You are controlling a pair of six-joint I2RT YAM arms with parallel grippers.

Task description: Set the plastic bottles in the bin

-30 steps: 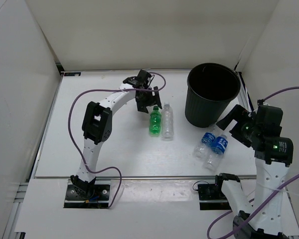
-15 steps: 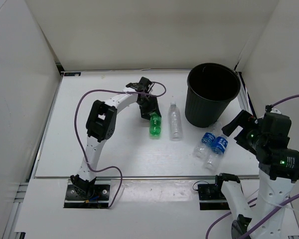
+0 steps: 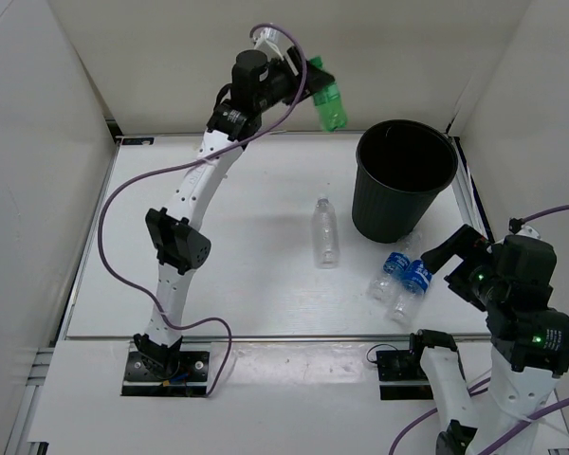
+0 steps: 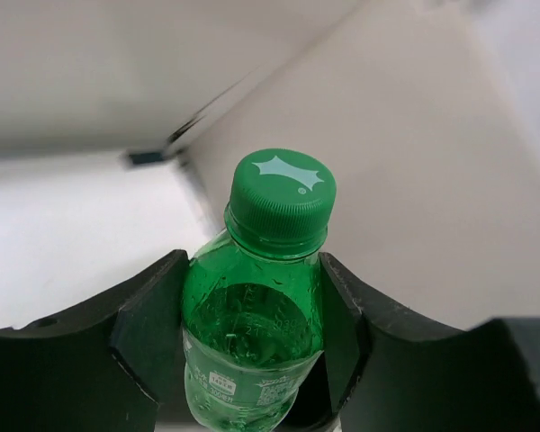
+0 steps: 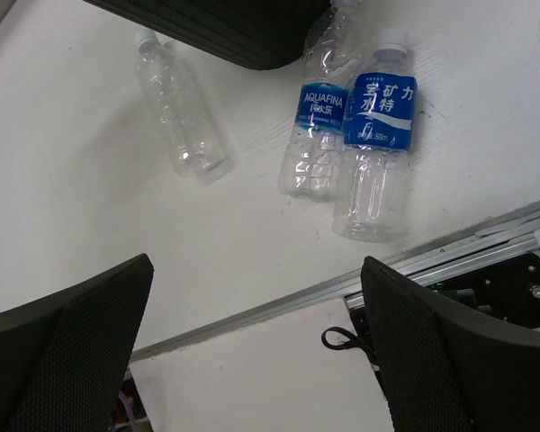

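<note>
The bin's opening (image 3: 407,157) is to the right in the top view, so my left gripper will swing over it next and let go of the green bottle (image 3: 329,104).
My left gripper (image 3: 308,90) is shut on the green bottle (image 3: 329,104) and holds it high in the air, just left of the black bin (image 3: 405,180). In the left wrist view the green bottle (image 4: 256,324) sits between both fingers, cap up. The plain clear bottle (image 3: 324,231) lies on the table left of the bin, also in the right wrist view (image 5: 182,117). The two blue-label bottles (image 3: 403,277) lie side by side in front of the bin, also in the right wrist view (image 5: 355,135). My right gripper (image 3: 452,256) is open and empty, raised just right of them.
White walls enclose the table on three sides. A metal rail (image 5: 342,288) runs along the table's near edge. Purple cables hang from both arms.
My left gripper closed on the green bottle and lifted it from the table up and right toward the bin. The clear bottle rolled a little. The right arm drew back slightly.
</note>
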